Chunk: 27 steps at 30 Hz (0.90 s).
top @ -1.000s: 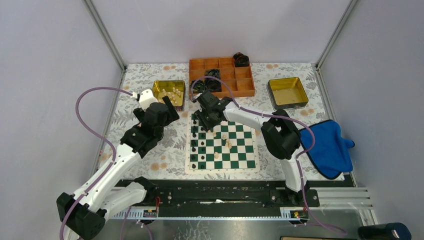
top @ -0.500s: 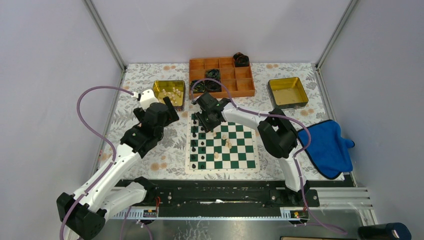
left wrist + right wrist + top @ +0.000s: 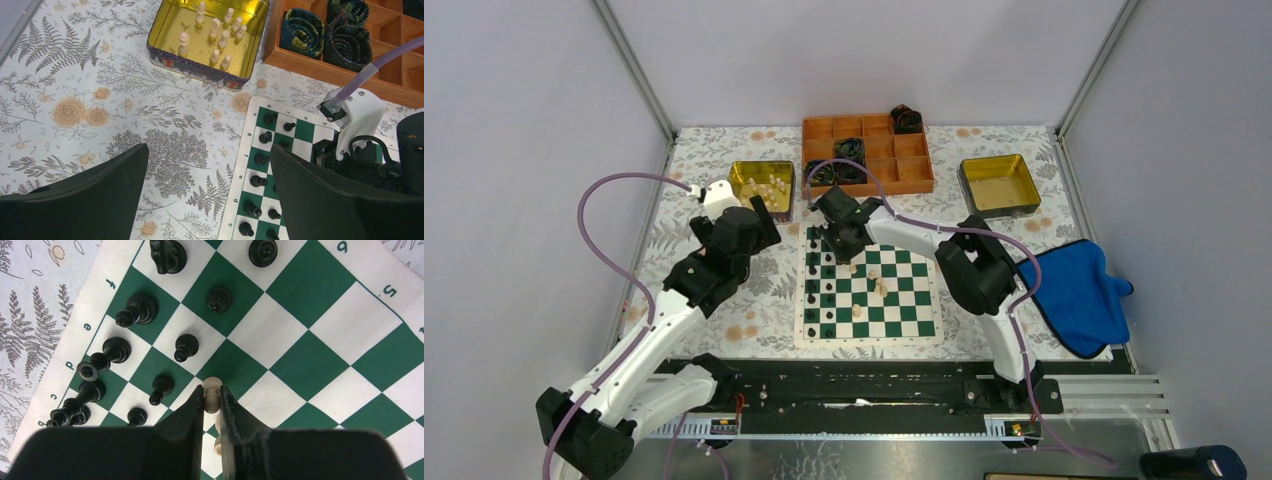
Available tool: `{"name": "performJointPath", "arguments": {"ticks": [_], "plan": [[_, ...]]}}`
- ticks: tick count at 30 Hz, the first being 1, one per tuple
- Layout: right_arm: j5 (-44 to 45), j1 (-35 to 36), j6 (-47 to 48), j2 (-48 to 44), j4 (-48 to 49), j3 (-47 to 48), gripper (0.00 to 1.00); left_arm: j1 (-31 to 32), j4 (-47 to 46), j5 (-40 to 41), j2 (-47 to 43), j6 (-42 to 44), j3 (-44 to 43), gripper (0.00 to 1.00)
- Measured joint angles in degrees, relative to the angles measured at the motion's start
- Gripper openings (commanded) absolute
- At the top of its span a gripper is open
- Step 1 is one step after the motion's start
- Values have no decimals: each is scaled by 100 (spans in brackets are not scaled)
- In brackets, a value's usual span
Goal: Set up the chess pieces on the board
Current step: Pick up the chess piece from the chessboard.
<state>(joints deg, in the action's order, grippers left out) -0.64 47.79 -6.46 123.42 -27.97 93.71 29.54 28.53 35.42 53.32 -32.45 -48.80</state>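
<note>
The cream pawn next goes up, right in the top view and down by the board's far corner, where my right gripper releases it, since black pieces line the board's opposite side.
The green-and-white board (image 3: 869, 341) lies in the middle of the table. Black chess pieces (image 3: 814, 290) stand in two lines along its left side, also seen in the right wrist view (image 3: 135, 310). My right gripper (image 3: 212, 396) is shut on a cream pawn (image 3: 213, 383) near the board's far left, just right of the black pawns; in the top view the right gripper (image 3: 844, 250) hides it. Other cream pieces (image 3: 879, 285) stand mid-board. More cream pieces (image 3: 215, 30) lie in a yellow-lined tin (image 3: 195, 65). My left gripper (image 3: 208, 150) hangs open and empty over the tablecloth left of the board.
An orange compartment tray (image 3: 914, 170) with black rolls (image 3: 849, 165) stands behind the board. A second yellow-lined tin (image 3: 999, 185) sits at the back right, with a blue cloth (image 3: 1079, 295) at the right edge. The metal frame and walls enclose the table.
The right gripper's jaws have closed onto the cream pawn. Both arms have barely shifted; the left gripper stays open in place.
</note>
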Motion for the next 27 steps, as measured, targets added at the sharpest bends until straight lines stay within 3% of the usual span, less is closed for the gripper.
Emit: {"name": "performJointPath", "arguments": {"ticks": [3,20,27], "plan": [[61,2,-7,-2,2,0,0,0,33,2,-55,0,11,99],[1167,-42,-98,-817,-4,-2,0,0,55,-7,-13,0,9,99],[1368,-699,-363,-1248,74,-428,0,0,48,-72,144,9,7,99]]}}
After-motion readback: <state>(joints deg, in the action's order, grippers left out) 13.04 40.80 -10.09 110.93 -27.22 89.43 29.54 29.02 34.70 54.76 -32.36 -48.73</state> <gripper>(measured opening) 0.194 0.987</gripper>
